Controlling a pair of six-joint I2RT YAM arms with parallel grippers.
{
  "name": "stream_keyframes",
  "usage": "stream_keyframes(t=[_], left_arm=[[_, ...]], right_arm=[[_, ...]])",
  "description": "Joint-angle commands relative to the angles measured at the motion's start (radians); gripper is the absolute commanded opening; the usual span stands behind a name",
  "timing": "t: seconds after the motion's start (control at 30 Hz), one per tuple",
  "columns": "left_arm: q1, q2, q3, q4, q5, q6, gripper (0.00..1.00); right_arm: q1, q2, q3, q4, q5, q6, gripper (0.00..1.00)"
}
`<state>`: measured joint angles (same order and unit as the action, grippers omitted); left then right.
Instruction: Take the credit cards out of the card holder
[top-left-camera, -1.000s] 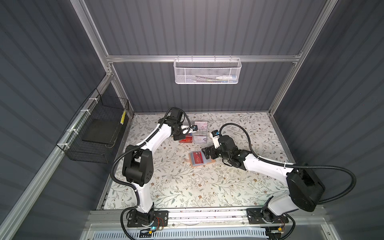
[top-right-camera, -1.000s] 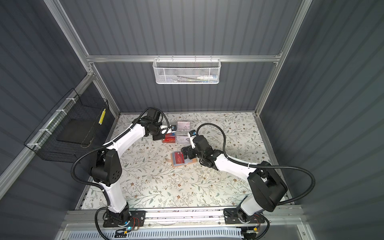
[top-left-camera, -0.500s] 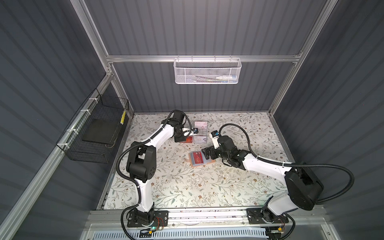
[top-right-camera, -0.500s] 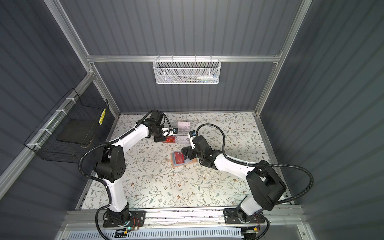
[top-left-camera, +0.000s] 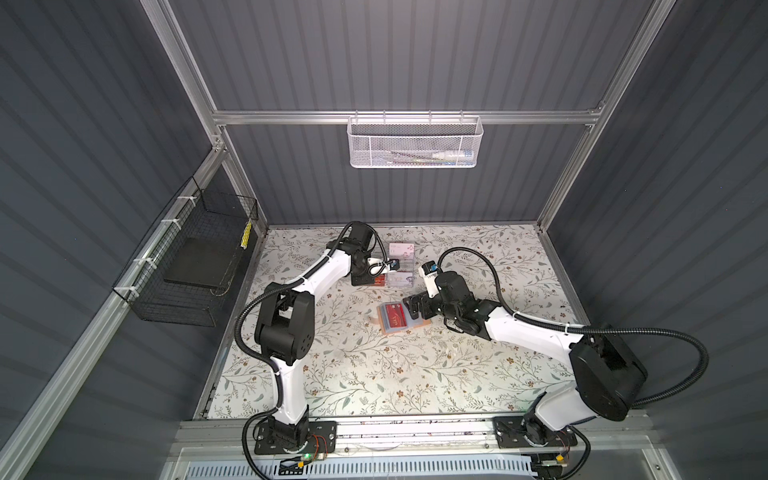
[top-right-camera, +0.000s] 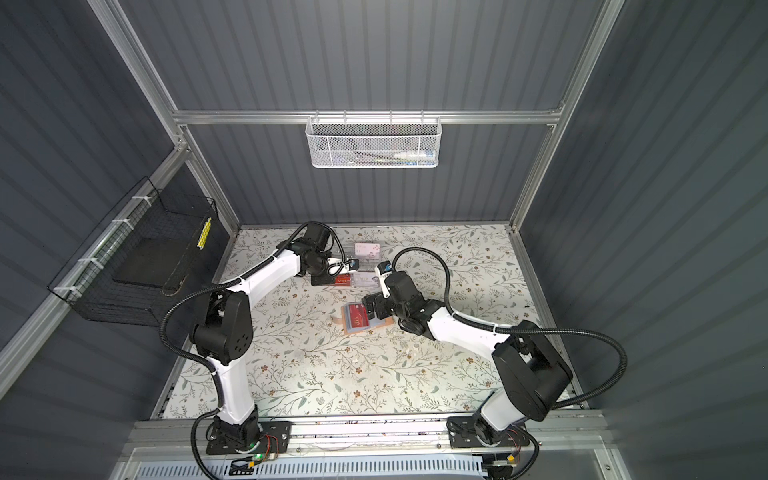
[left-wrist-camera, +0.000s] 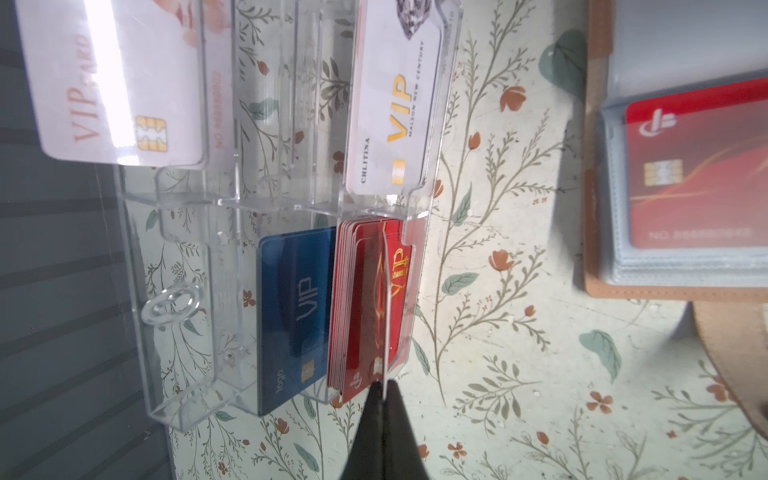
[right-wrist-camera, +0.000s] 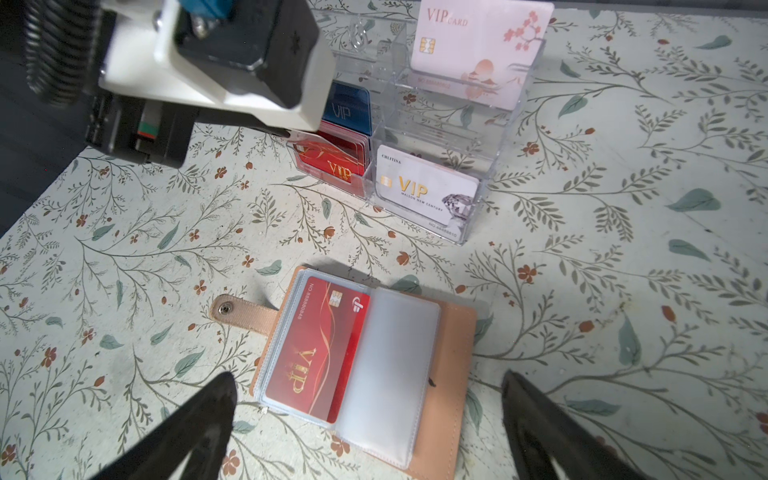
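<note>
The red credit card is going into the box's front section (top-left-camera: 377, 281) (left-wrist-camera: 398, 312) below. Next, my left gripper will lower it in there and let go of it beside the red credit cards already inside.
The tan card holder (top-left-camera: 397, 320) (top-right-camera: 360, 319) lies open mid-table, a red credit card (right-wrist-camera: 320, 345) showing in its clear sleeve. Just above it my right gripper (right-wrist-camera: 369, 380) (top-left-camera: 415, 309) hangs open, one finger off each side and nothing between them. My left gripper (left-wrist-camera: 384, 388) (top-left-camera: 376, 279) is shut on a thin credit card seen edge-on. That card stands in the front compartment of the clear acrylic box (left-wrist-camera: 178, 232), against a stack of red cards (left-wrist-camera: 357, 307). A blue VIP card (left-wrist-camera: 297, 307) stands in the compartment behind.
The acrylic box (top-left-camera: 401, 266) stands at the back middle and also holds white VIP cards (right-wrist-camera: 428, 189). A white mesh basket (top-left-camera: 413, 141) hangs on the rear wall. A black wire basket (top-left-camera: 195, 257) is on the left wall.
My left gripper has lowered its card into the box's red-card compartment. The right arm has stayed where it was.
</note>
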<state>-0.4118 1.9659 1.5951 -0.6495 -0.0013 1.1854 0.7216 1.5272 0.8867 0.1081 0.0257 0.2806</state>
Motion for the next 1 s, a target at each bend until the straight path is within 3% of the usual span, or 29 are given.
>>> stream_keyframes(t=[0.0,0.97], left_arm=[[-0.005,0.025,0.003,-0.032,-0.003,0.131,0.0],[0.007,0.051,0.007,-0.005,-0.04,0.19,0.0]], right_arm=[[0.004,0.01,0.021,0.002,-0.008,0.002,0.99],[0.004,0.014,0.026,-0.001,-0.026,0.005,0.99]])
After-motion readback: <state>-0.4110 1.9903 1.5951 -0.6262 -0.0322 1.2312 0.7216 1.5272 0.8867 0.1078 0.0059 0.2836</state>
